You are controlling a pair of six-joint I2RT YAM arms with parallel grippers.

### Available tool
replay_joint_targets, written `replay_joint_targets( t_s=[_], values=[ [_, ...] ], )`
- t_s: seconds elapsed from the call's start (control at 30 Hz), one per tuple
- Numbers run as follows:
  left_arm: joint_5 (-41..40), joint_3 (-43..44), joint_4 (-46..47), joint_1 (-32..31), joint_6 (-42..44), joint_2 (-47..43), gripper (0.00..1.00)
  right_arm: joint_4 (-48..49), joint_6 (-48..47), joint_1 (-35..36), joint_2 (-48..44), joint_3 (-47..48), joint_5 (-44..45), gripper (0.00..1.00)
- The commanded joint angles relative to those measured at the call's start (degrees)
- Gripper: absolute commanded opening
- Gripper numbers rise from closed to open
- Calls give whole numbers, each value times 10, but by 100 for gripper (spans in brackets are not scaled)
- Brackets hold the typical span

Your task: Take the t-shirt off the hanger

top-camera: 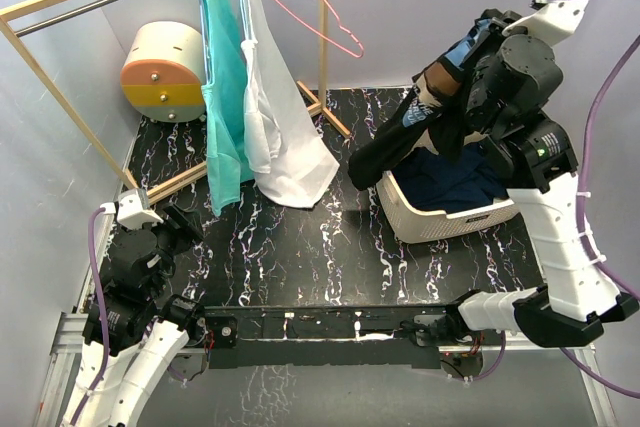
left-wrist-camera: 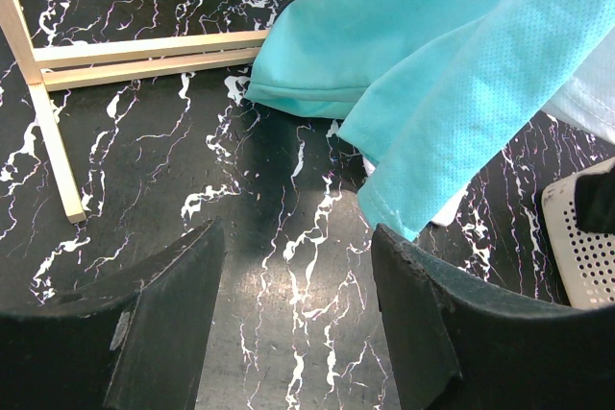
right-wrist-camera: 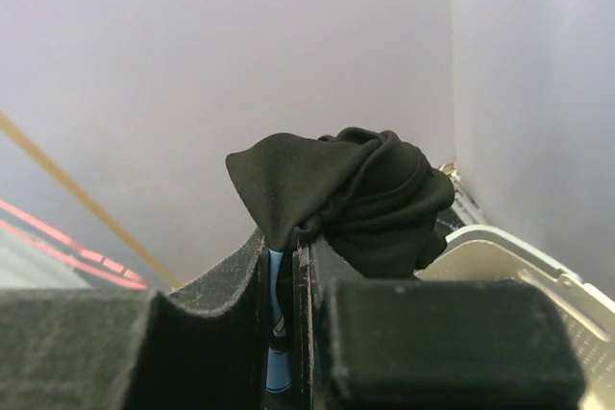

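I need to move my right gripper away from the rack first, then tilt it and lower it into the basket, because the black t-shirt [top-camera: 398,152] hangs over the basket's rim.
My right gripper [top-camera: 447,69] is raised above the basket and shut on a black t-shirt [top-camera: 398,152], which hangs down to the left over the basket's rim. In the right wrist view the jaws [right-wrist-camera: 285,249] pinch bunched black cloth [right-wrist-camera: 356,199], with a strip of blue showing between them. An empty pink hanger [top-camera: 322,9] hangs on the rail. A teal shirt [top-camera: 225,97] and a white shirt [top-camera: 285,137] hang on hangers beside it. My left gripper [top-camera: 185,225] is open and empty, low over the table [left-wrist-camera: 298,237], near the teal hem [left-wrist-camera: 432,64].
A white perforated basket [top-camera: 440,229] with dark clothes inside stands at the right; its corner shows in the left wrist view [left-wrist-camera: 586,247]. The wooden rack's base [left-wrist-camera: 144,55] lies on the black marbled table. A cream, orange and yellow drum [top-camera: 165,69] sits at the back left.
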Motion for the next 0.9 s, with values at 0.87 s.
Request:
replay_joint_targets(
  t_s=[0.87],
  values=[
    [-2, 3, 4, 0, 1, 5, 61, 91, -43, -9, -10, -93, 97, 8]
  ],
)
